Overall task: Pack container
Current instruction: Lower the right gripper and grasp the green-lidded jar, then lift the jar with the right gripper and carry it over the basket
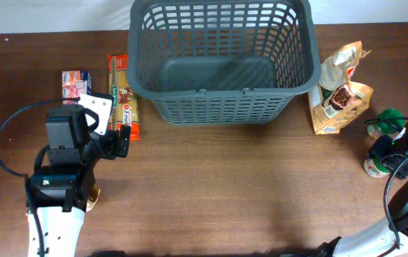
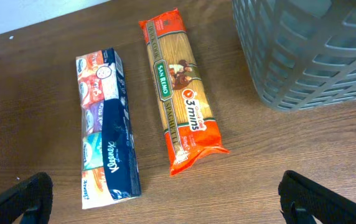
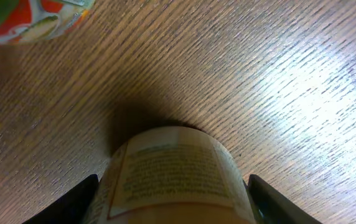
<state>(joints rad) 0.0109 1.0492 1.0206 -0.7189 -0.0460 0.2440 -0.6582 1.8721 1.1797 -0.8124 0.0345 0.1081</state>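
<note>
My right gripper is going to lift the jar [image 3: 172,174], carry it over the basket's end by the snack bags, lower it inside and let go, because the basket is empty.
The container [image 1: 222,107] is a dark grey slotted basket at the back centre of the table, with nothing visible inside; its corner shows in the left wrist view [image 2: 315,56]. My right gripper [image 1: 393,153] is at the far right edge, and its fingers press both sides of a labelled jar [image 3: 172,174] standing on the wood [image 1: 374,165]. My left gripper [image 1: 116,141] hovers open over bare table [image 2: 165,199], just in front of a spaghetti packet [image 2: 181,106] and a Kleenex tissue pack [image 2: 106,130].
A brown snack bag [image 1: 339,89] stands right of the basket. A green-capped bottle [image 1: 388,121] is just behind the jar, and its red and green label shows in the right wrist view [image 3: 28,18]. The spaghetti [image 1: 123,93] and tissues [image 1: 75,84] lie left of the basket.
</note>
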